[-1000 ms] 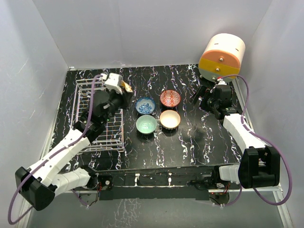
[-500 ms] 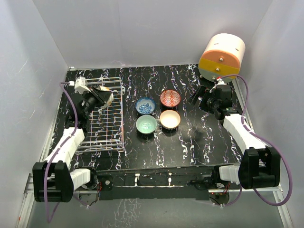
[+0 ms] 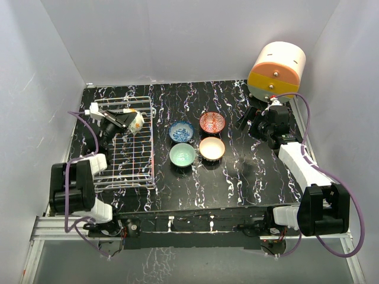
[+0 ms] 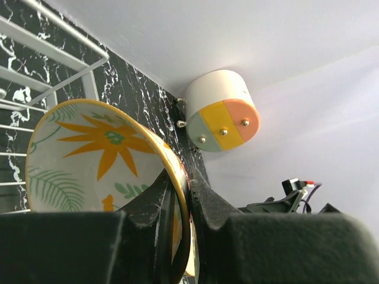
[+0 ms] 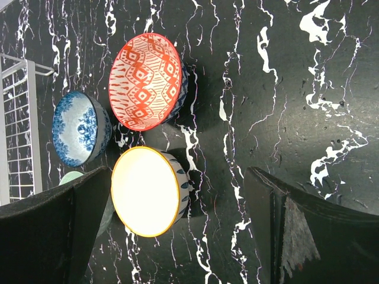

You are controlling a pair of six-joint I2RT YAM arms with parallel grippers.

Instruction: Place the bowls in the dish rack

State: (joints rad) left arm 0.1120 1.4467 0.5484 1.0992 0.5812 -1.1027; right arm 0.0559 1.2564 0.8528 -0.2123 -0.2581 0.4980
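Observation:
The robot's left gripper should next lower the white flowered bowl, which is still tilted above the wires, onto the back part of the white rack [image 4: 16,141], and then open.
My left gripper [image 3: 131,120] is shut on the rim of the white flowered bowl with leaves [image 3: 137,122], holding it tilted on its side over the back part of the white wire dish rack [image 3: 124,160]. The left wrist view shows its jaws [image 4: 186,189] pinching that bowl's rim [image 4: 95,154], with rack wires [image 4: 53,35] beyond. Blue-patterned [image 3: 181,131], red-patterned [image 3: 212,122], mint-green [image 3: 182,155] and cream [image 3: 211,148] bowls sit together on the table right of the rack. My right gripper [image 3: 249,118] is open and empty, right of the red bowl. Its wrist view [image 5: 177,177] shows the red [image 5: 145,80], blue [image 5: 77,127] and cream [image 5: 145,189] bowls.
A round orange-and-cream drawer unit [image 3: 276,71] stands at the back right corner, also in the left wrist view [image 4: 222,112]. The black marbled table [image 3: 249,171] is walled in by white panels. The rack's edge [image 5: 18,130] shows at the left of the right wrist view.
My left arm has swung left and folded back, carrying the white flowered bowl from the rack's back right corner to over the rack's back part. The right arm has not moved.

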